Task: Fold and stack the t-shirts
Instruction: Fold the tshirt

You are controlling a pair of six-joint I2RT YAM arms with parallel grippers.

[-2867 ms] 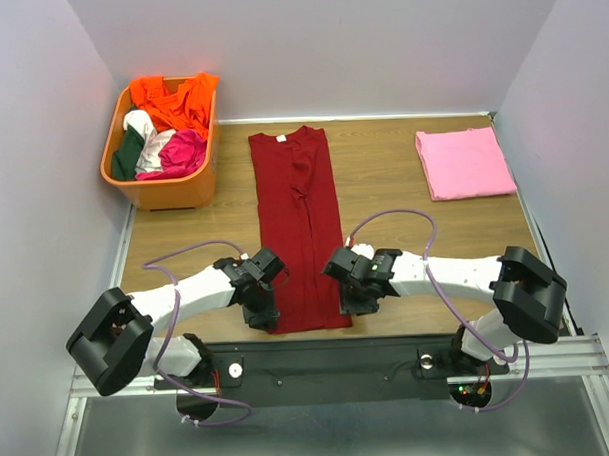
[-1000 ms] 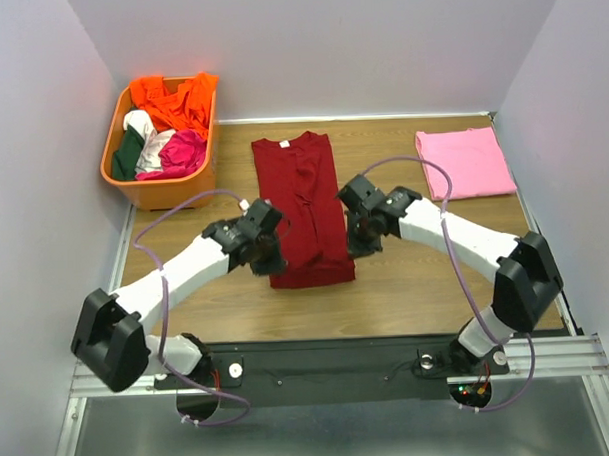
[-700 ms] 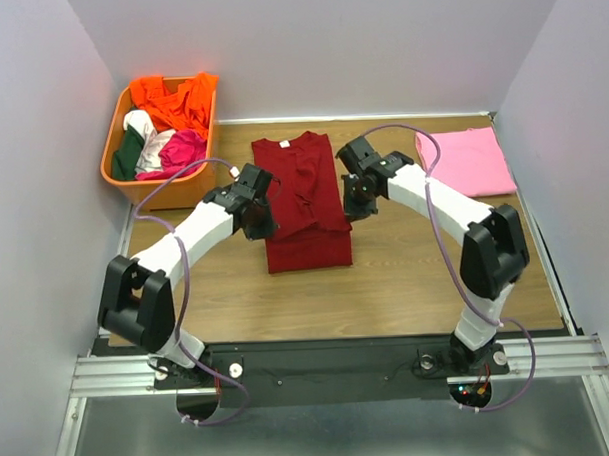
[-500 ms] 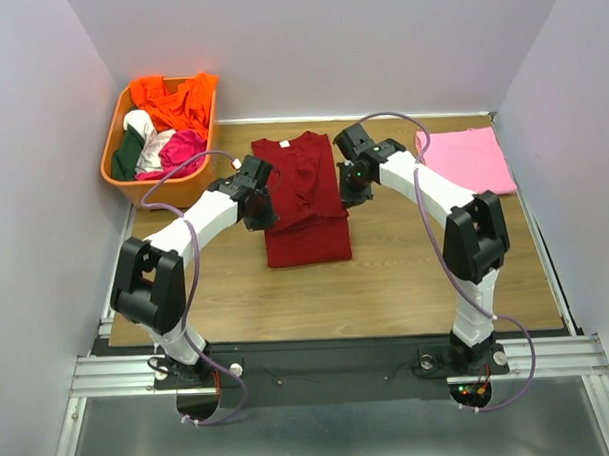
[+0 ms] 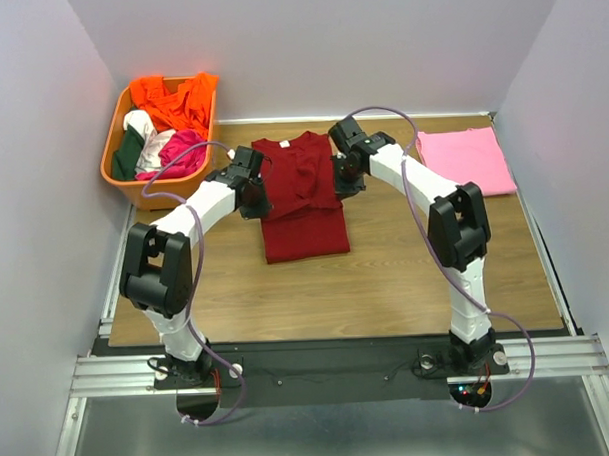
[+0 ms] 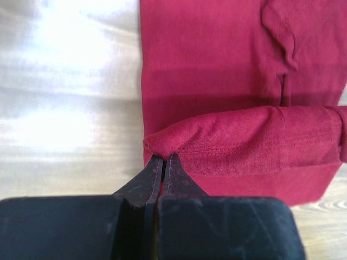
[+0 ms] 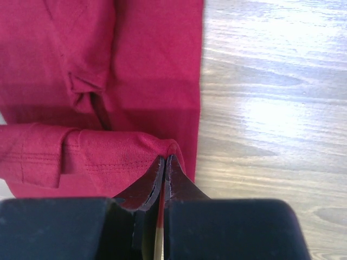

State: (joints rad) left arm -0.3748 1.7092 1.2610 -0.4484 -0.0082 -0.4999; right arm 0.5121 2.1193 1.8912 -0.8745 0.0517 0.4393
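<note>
The hem band (image 6: 244, 138) still hangs lifted, so the robot's left gripper next needs to go down to the shirt's side edge (image 6: 154, 127) just below the gripper and let go of the hem corner.
The dark red t-shirt (image 5: 302, 203) lies lengthwise at mid table, its near hem doubled back over the body. My left gripper (image 5: 255, 198) is shut on the hem's left corner (image 6: 162, 142). My right gripper (image 5: 345, 179) is shut on the hem's right corner (image 7: 165, 146). The lifted hem band (image 6: 244, 138) spans between both grippers above the shirt's lower layer. Its collar with a small white label (image 5: 283, 143) points to the far edge. The light pink t-shirt (image 5: 464, 160) lies folded flat at the far right, touched by neither gripper.
An orange plastic basket (image 5: 173, 189) holding several crumpled garments stands at the far left corner, close to my left arm. White walls close in the table on three sides. Bare wooden tabletop (image 5: 387, 285) stretches between the shirt and the arm bases.
Both grippers have carried the red shirt's near hem away from the bases toward the collar, so the shirt is now folded shorter. Both arms have stretched further out.
</note>
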